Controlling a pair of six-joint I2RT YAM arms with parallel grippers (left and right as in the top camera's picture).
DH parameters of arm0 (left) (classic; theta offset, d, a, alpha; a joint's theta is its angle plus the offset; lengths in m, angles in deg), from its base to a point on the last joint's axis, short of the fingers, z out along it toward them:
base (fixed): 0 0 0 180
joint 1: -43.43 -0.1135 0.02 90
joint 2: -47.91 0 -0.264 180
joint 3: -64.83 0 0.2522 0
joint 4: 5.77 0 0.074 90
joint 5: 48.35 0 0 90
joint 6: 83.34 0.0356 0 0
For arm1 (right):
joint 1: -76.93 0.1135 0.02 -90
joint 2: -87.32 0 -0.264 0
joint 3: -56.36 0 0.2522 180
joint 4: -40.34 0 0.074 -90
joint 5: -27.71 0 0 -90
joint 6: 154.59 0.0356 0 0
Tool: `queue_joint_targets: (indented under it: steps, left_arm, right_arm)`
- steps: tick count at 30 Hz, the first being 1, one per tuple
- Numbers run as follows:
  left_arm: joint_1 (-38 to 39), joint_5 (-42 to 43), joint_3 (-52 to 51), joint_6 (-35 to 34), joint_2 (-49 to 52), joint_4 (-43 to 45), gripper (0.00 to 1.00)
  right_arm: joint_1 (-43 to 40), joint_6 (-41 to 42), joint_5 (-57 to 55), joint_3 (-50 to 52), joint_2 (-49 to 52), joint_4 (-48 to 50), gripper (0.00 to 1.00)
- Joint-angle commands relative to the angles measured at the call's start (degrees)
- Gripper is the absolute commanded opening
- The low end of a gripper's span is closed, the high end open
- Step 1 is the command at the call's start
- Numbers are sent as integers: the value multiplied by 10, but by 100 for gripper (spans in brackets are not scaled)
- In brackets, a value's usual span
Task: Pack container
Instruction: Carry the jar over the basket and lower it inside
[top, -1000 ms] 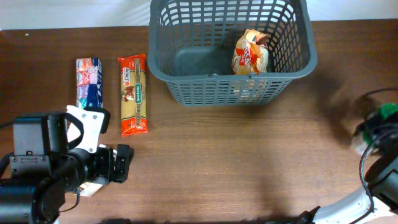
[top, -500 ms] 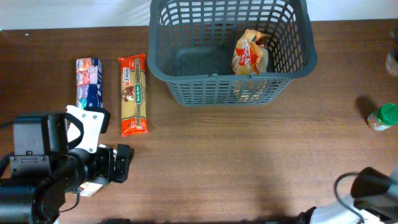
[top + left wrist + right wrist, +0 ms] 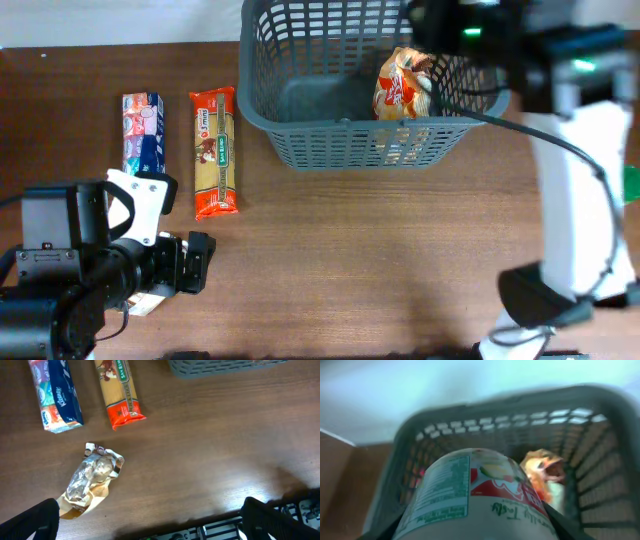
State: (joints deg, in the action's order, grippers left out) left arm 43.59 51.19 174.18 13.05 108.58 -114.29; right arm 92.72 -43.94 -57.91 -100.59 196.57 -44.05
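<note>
The jar goes left in the overhead view with my right gripper next. It comes down onto the empty bottom of the basket beside the orange coffee bag [image 3: 402, 85].
The dark grey basket [image 3: 345, 125] stands at the table's back centre with an orange coffee bag [image 3: 402, 85] inside on the right. My right gripper [image 3: 432, 20] hangs over the basket's back right part, shut on a jar [image 3: 470, 495] with a white, red and green label. The right wrist view shows the basket wall [image 3: 470, 425] and the orange bag [image 3: 545, 472] beyond the jar. My left gripper [image 3: 195, 262] is open and empty high above the table at the front left; in the left wrist view [image 3: 155, 512] nothing lies between its fingers.
A tissue pack [image 3: 142, 132] and a pasta pack [image 3: 214, 152] lie left of the basket. A crumpled foil wrapper [image 3: 92, 477] lies by the left gripper. A green-lidded jar [image 3: 632, 180] shows at the right edge, partly behind the right arm [image 3: 585, 170].
My right arm has swung from the table's right edge up and over the basket, with a jar in its gripper. The left arm has not moved.
</note>
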Motion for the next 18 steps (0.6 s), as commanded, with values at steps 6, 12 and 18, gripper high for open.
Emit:
queue_joint_targets:
  steps: [6,12,18]
  left_arm:
    - [-3,-4,9,-3,1,0,99]
    - [-3,-4,9,-3,1,0,99]
    - [-3,-4,9,-3,1,0,99]
  right_arm:
    - [33,-9,-42,-7,157,-7,4]
    - [33,-26,-42,-7,209,-36,4]
    - [34,-29,-42,-7,247,-70,5]
